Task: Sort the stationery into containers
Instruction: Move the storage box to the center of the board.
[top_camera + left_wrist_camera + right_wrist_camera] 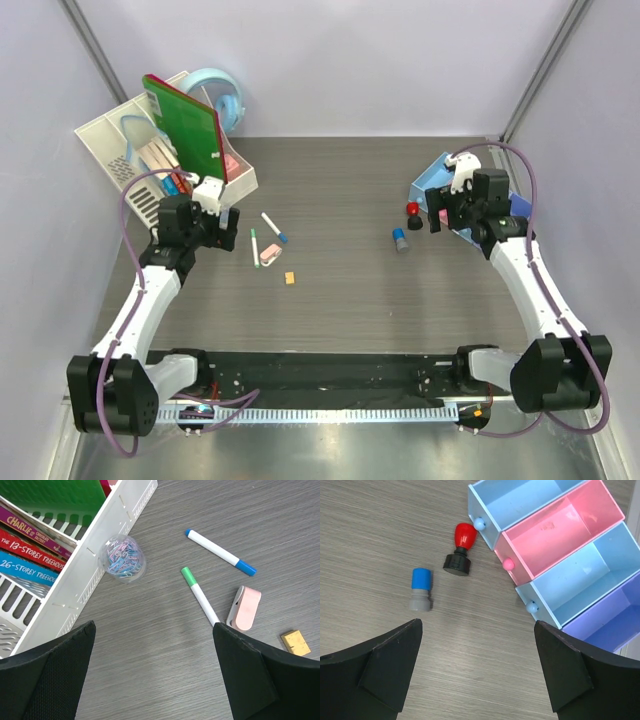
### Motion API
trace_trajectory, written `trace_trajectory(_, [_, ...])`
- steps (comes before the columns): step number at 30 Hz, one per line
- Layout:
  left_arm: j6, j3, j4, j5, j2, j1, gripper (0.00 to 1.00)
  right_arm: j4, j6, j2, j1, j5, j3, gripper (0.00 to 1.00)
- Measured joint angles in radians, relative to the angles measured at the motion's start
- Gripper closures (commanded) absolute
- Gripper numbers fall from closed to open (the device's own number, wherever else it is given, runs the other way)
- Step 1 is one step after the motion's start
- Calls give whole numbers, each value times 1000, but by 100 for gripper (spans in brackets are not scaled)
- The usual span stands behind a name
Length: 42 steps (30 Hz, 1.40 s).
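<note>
The right gripper turns and moves down astride the rim between pink (560,530) and blue bins next, since that rim slants below it, to its right in the wrist view.
Left of centre lie a green-capped pen (255,247), a blue-capped pen (273,227), a pink mini stapler (271,255) and a tiny orange block (289,278). In the left wrist view they are the green-capped pen (200,596), the blue-capped pen (220,552), the mini stapler (245,608) and the block (295,642). My left gripper (222,226) (154,645) is open and empty over bare table beside them. A red-and-black cylinder (461,550) and a blue-grey cylinder (421,589) lie before the light-blue (520,502), pink (560,530), blue (590,580) and violet (615,615) bins, all empty. My right gripper (440,213) (478,630) is open and empty.
A white slotted organizer (110,140) with books, a green book (185,125) and light-blue headphones stand at the back left. A clear jar of paper clips (122,558) sits against the organizer's wall (75,575). Grey walls close in the table.
</note>
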Motion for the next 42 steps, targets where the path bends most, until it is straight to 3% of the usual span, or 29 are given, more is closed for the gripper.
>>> trace_trajectory(3, [19, 0, 0, 7, -4, 0, 0, 3, 24, 26, 0, 36, 2, 3])
trace_trajectory(7, [92, -3, -21, 67, -16, 0, 0, 24, 94, 57, 0, 151, 21, 14])
trace_trajectory(16, [218, -4, -106, 225, -39, 0, 0, 127, 247, 291, 0, 407, 173, 29])
trace_trajectory(24, [279, -4, -156, 264, -77, 0, 0, 190, 342, 486, 0, 559, 235, 35])
trace_trajectory(42, [338, -4, -195, 260, -84, 0, 0, 232, 473, 714, -8, 671, 293, 48])
